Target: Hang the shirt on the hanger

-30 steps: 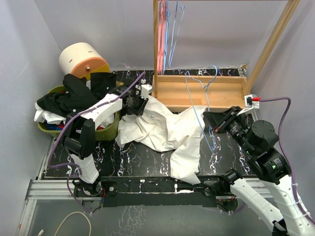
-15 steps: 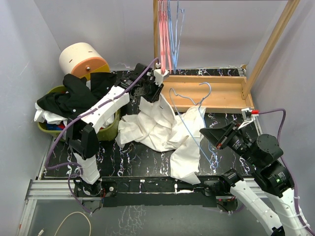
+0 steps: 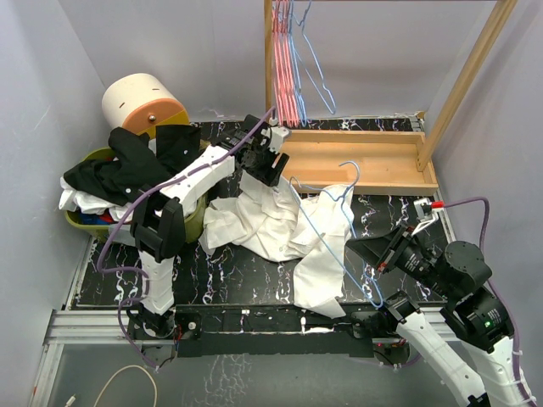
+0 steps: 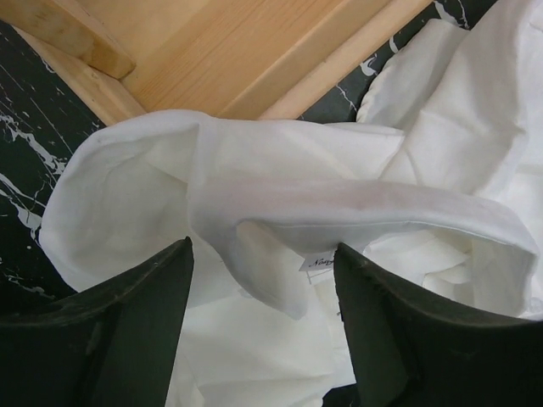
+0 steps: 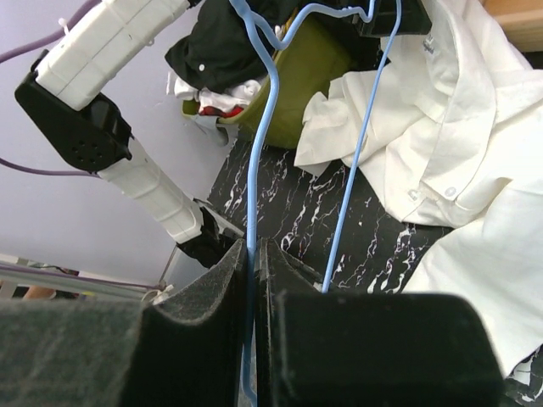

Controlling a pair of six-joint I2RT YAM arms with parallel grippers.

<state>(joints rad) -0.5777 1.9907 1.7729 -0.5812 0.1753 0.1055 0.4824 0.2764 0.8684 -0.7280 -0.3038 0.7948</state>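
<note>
The left gripper moves down and slightly back next and closes on the collar's free point, which shows between its open fingers.
The white shirt (image 3: 280,222) lies crumpled on the black marbled table, its collar end toward the wooden tray. My left gripper (image 3: 265,165) hovers over that collar. In the left wrist view its jaws (image 4: 263,250) stand open, with the collar fold and label of the shirt (image 4: 280,170) below and between them, not pinched. My right gripper (image 3: 356,248) is shut on the light-blue wire hanger (image 3: 331,247), whose hook rises over the shirt. The right wrist view shows the gripper (image 5: 252,250) clamping one wire of the hanger (image 5: 254,127), with the shirt (image 5: 458,127) beyond.
A green basket (image 3: 191,225) heaped with a black garment (image 3: 127,165) stands at the left, behind it a cream and orange cylinder (image 3: 140,102). A wooden rack with a tray (image 3: 356,157) stands at the back; pink and blue hangers (image 3: 288,76) hang from it.
My left gripper carried the collar toward the rack, then opened and let it go. My right arm drew back toward the near edge with the hanger, whose hook now lies over the shirt.
</note>
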